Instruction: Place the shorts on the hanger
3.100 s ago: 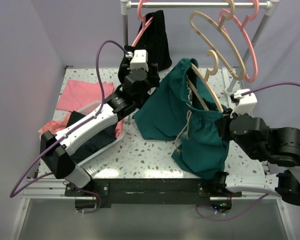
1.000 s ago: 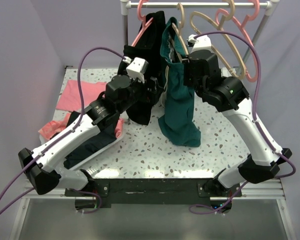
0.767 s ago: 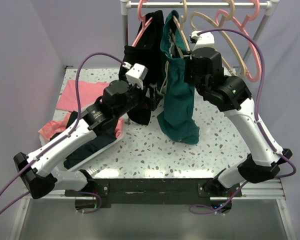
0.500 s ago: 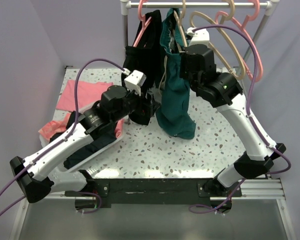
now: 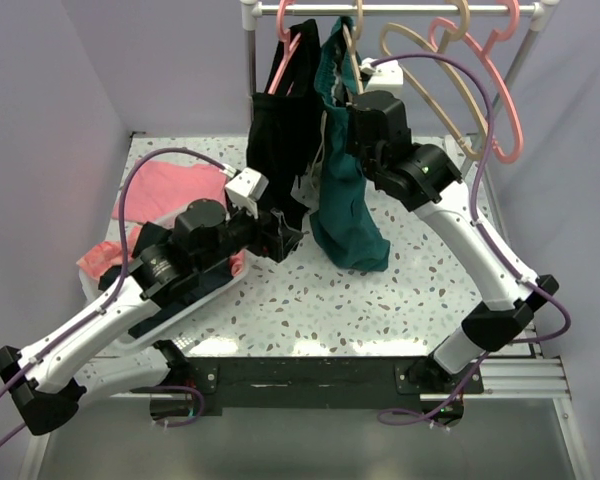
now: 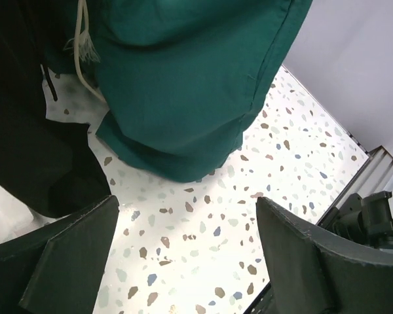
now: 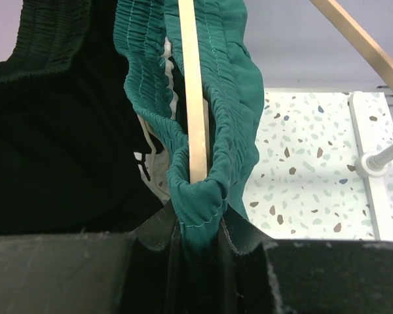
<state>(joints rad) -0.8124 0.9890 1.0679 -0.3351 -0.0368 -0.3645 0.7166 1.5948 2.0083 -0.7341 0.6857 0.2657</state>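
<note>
I need to move the gathered waistband (image 7: 198, 199) between my right gripper's fingers a little toward the black garment next, and let go of it with that gripper.
The dark teal shorts (image 5: 345, 190) hang from the tan hanger (image 5: 348, 40) at the rail, legs drooping to the table. My right gripper (image 5: 352, 112) is shut on the gathered waistband (image 7: 198, 199), where it wraps the end of the hanger arm (image 7: 192, 98). The pale drawstring (image 7: 150, 157) dangles behind the waistband. My left gripper (image 5: 285, 232) stands open low over the table, left of the shorts and apart from them. Between its fingers (image 6: 65, 261) only speckled tabletop shows, with the shorts' hem (image 6: 183, 98) beyond.
A long black garment (image 5: 280, 140) hangs just left of the shorts. A spare tan hanger (image 5: 430, 70) and a pink hanger (image 5: 500, 90) sit further right on the rail (image 5: 400, 8). Pink cloths (image 5: 170, 190) and a white bin (image 5: 195, 305) lie at the left.
The right arm has carried the shorts on the hanger from the table up to the rail and nudged them left. The left arm has drawn back and down, its jaws still open.
</note>
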